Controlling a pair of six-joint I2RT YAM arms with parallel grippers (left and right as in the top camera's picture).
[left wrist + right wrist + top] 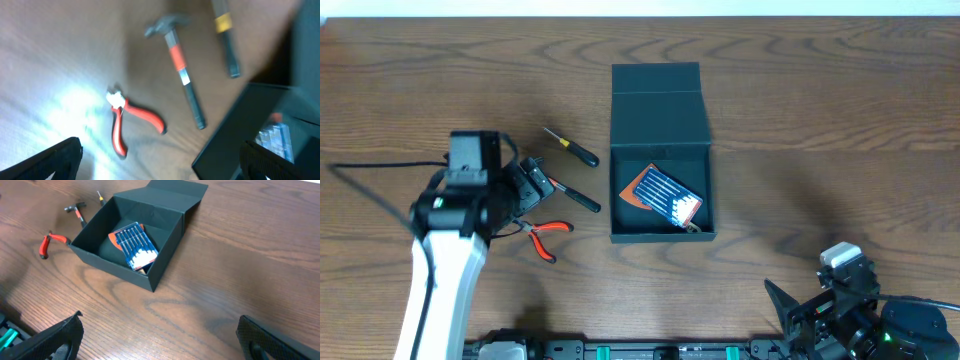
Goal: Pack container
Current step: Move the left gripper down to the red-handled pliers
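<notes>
The red-handled pliers lie with their handles spread apart, so I will lower my left gripper and bring it back, and turn its fingers astride the near handle (541, 248) (118, 136).
The dark teal container (660, 238) stands open at the table's middle, its flap lid (658, 95) folded back. A blue flat pack (665, 197) lies inside. Left of it lie a yellow-banded screwdriver (570, 147), a small hammer (572, 194) and red-handled pliers (546, 236). My left gripper (532, 182) is open and empty, hovering above these tools; the left wrist view shows the pliers (142, 112), hammer (182, 75), screwdriver (225, 40) and the container's corner (235, 135) between its fingers (160, 165). My right gripper (160, 340) is open and empty over bare table, near the front edge.
In the right wrist view the container (167, 255) with the blue pack (134, 242) sits far ahead, the pliers (50, 241) and hammer (75, 210) to the left of it. A black cable (370, 185) runs left of the left arm. The right arm's base (860, 310) is at the front right.
</notes>
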